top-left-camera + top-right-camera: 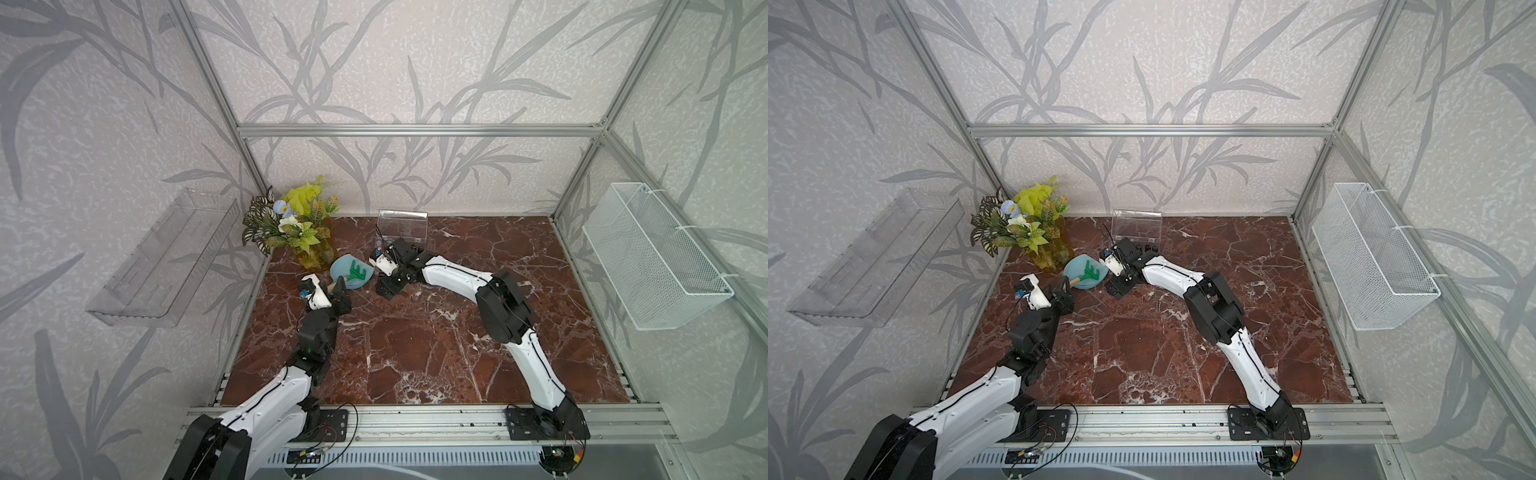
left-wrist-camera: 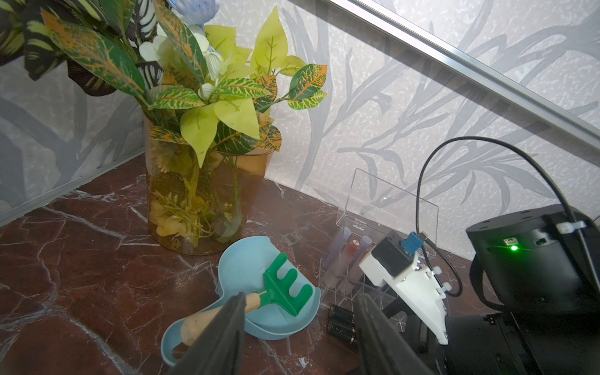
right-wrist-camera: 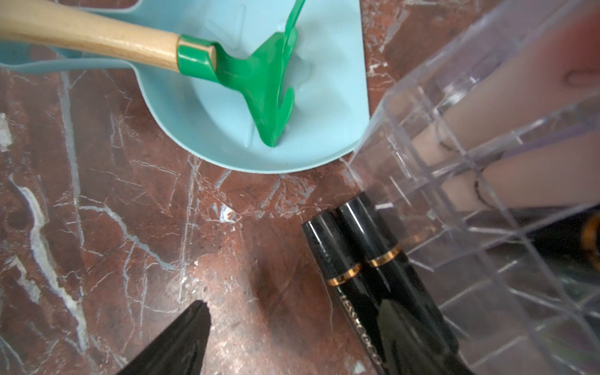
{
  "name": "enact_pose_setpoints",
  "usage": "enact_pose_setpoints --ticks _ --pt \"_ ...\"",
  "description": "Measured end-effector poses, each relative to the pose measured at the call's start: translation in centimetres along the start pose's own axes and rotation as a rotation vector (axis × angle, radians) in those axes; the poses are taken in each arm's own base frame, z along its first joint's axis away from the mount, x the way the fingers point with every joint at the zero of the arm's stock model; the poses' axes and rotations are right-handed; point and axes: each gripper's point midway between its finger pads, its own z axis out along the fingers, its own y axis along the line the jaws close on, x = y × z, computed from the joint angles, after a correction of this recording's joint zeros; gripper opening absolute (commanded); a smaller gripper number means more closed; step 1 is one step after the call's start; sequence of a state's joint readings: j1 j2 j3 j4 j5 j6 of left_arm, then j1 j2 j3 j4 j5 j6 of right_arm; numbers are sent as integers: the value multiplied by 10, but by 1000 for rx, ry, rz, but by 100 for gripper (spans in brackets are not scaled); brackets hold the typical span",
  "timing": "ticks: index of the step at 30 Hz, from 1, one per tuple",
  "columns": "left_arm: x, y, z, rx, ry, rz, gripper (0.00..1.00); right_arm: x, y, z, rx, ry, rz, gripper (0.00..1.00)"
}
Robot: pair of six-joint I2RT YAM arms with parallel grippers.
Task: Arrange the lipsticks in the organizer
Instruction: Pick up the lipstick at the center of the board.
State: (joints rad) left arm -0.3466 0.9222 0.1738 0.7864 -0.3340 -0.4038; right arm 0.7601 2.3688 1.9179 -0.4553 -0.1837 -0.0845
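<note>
The body of the black lipstick farther from the organizer is below the open fingers, so my right gripper should next go down onto it and close.
Two glossy black lipsticks (image 3: 363,269) with gold bands lie side by side on the marble against the clear organizer (image 3: 487,168). In the left wrist view the same lipsticks (image 2: 341,319) rest by the organizer (image 2: 344,279). Its lid (image 1: 402,226) stands open. Pale pink and lavender tubes (image 2: 352,250) stand in its compartments. My right gripper (image 3: 295,311) is open and low over the marble, one finger (image 3: 191,337) left of the black pair, the other over it. The left gripper (image 2: 302,302) is open and empty, above the dustpan's edge.
A blue dustpan (image 1: 345,266) holding a green rake (image 1: 358,273) lies between the two grippers. A vase of artificial plants (image 1: 309,249) stands at the back left. A clear shelf tray (image 1: 166,257) hangs on the left wall, a white wire basket (image 1: 652,257) on the right.
</note>
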Motion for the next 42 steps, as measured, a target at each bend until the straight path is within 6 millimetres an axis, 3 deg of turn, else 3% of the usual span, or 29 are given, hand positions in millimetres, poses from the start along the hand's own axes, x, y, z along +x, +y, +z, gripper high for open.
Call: enact_pose_setpoints --ticks 7,11,24,29,32,34,36,38,42 --pt "0 -1 0 3 1 0 56 12 0 11 -7 42 1 83" --pt "0 -1 0 4 1 0 56 13 1 11 -15 45 2 76" --pt "2 -3 0 16 8 1 56 27 11 8 -27 60 13 22" --pt "7 -6 1 33 37 9 58 34 16 3 -35 72 23 17" --pt "9 -15 8 59 75 18 69 45 19 -5 -55 88 48 17" --pt "10 -29 15 98 120 26 87 52 22 -11 -78 99 73 17" --pt "10 -43 21 144 162 28 94 59 23 -19 -107 101 104 17" --pt "12 -57 24 203 204 19 98 63 21 -32 -137 86 144 18" --pt "31 -80 20 344 323 -46 100 63 8 -78 -209 -10 249 19"
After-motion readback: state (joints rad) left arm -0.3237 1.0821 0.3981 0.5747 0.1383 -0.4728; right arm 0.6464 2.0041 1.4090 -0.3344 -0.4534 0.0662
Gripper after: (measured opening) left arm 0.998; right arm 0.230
